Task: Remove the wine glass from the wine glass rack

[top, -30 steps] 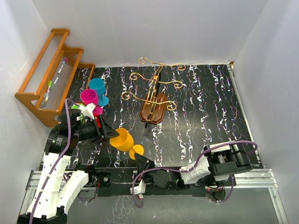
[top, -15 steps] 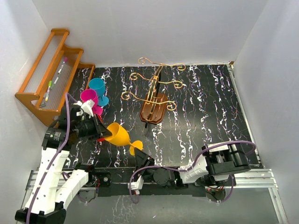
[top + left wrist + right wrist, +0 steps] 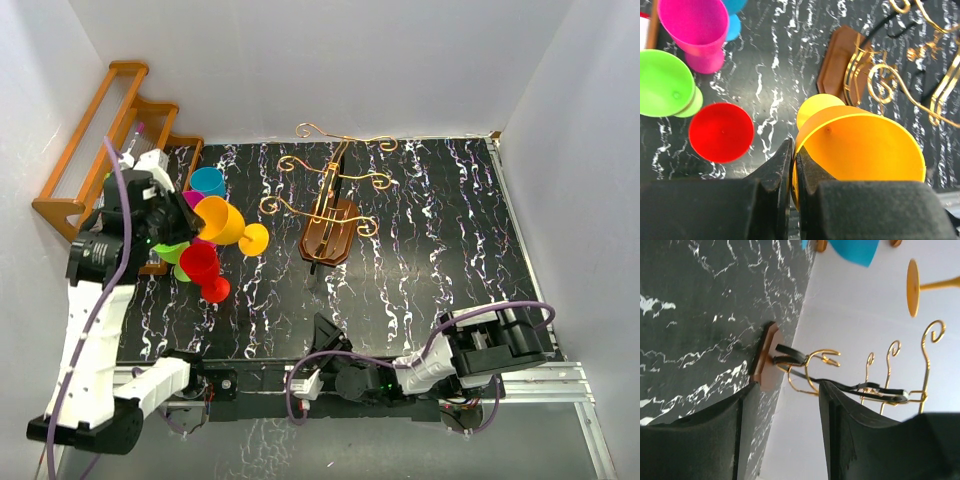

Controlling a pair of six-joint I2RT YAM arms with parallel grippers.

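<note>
I will next lower my left gripper and release the orange wine glass on the bare tabletop (image 3: 235, 258) (image 3: 754, 87) beside the red glass, as that open spot is below it.
The orange wine glass (image 3: 226, 220) hangs tilted above the table's left side, foot (image 3: 254, 238) pointing right. My left gripper (image 3: 198, 216) is shut on its rim. In the left wrist view the black fingertips (image 3: 785, 160) pinch the thin orange wall of the glass bowl (image 3: 860, 147). The wine glass rack (image 3: 328, 230), a dark brown oval base with gold wire arms (image 3: 345, 135), stands mid-table with nothing hanging on it. My right gripper (image 3: 325, 335) lies low at the front edge, open and holding nothing. Its view looks between the spread fingers (image 3: 845, 430) at the rack (image 3: 766, 362).
Below the held glass stand a red glass (image 3: 200, 264), a green one (image 3: 170, 254), a magenta one (image 3: 192, 199) and a blue one (image 3: 208, 182). An orange-brown stepped shelf (image 3: 70, 205) with pens leans at the left wall. White walls enclose the black marbled table (image 3: 440, 240).
My left gripper shut on the orange glass's rim and carried it up and left, over the standing glasses. My right gripper let go of its foot, opened and drew back to the front.
</note>
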